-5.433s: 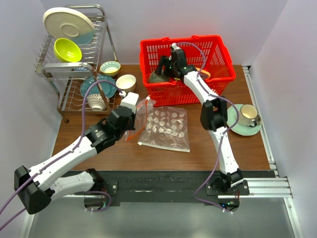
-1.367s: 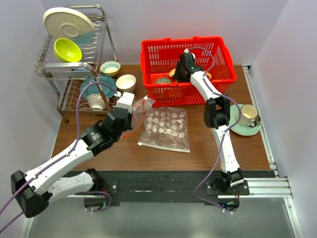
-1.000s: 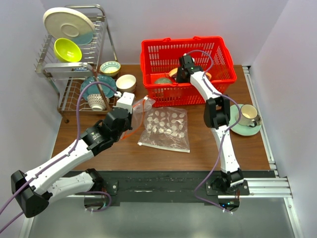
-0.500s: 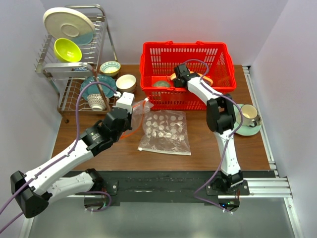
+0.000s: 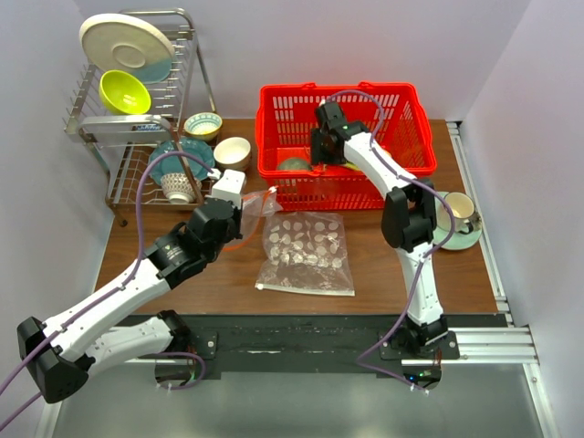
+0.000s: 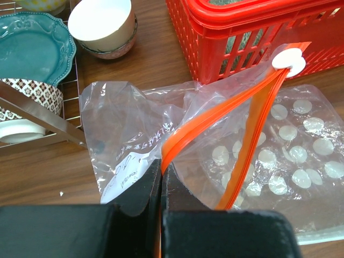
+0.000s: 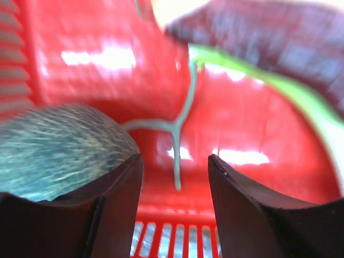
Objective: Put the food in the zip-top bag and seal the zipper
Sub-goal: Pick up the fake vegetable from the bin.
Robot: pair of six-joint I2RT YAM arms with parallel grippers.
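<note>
Next, my right gripper lowers further into the red basket [image 5: 401, 100] and closes on the pale green stem, since that stem lies below, between the open fingers.
My left gripper [image 5: 239, 206] is shut on the orange-red zipper [image 6: 226, 107] of the clear zip-top bag [image 6: 123, 123] and holds its mouth edge up off the table; the pinch shows in the left wrist view [image 6: 161, 167]. A white slider [image 6: 288, 59] sits at the strip's far end. My right gripper [image 5: 318, 157] is open inside the red basket [image 5: 401, 100]. In the right wrist view [image 7: 174, 172] its left finger is against the dark green ball [image 7: 59, 145], also seen from above [image 5: 292, 165]. A pale green stem [image 7: 180, 123] lies between the jaws. A blurred dark item with a light-green edge [image 7: 269, 37] is above.
A clear bag printed with white dots [image 5: 306, 251] lies flat in front of the basket. A dish rack [image 5: 137, 109] with plates and bowls stands at the back left, with a white bowl [image 6: 102, 21] and teal plate [image 6: 32, 48] near my left gripper. A cup on a saucer [image 5: 456, 214] sits right.
My right gripper has moved nearer and lower inside the basket, beside the green ball. The basket has shifted slightly and the dotted bag has slid a little nearer. My left gripper still holds the zipper.
</note>
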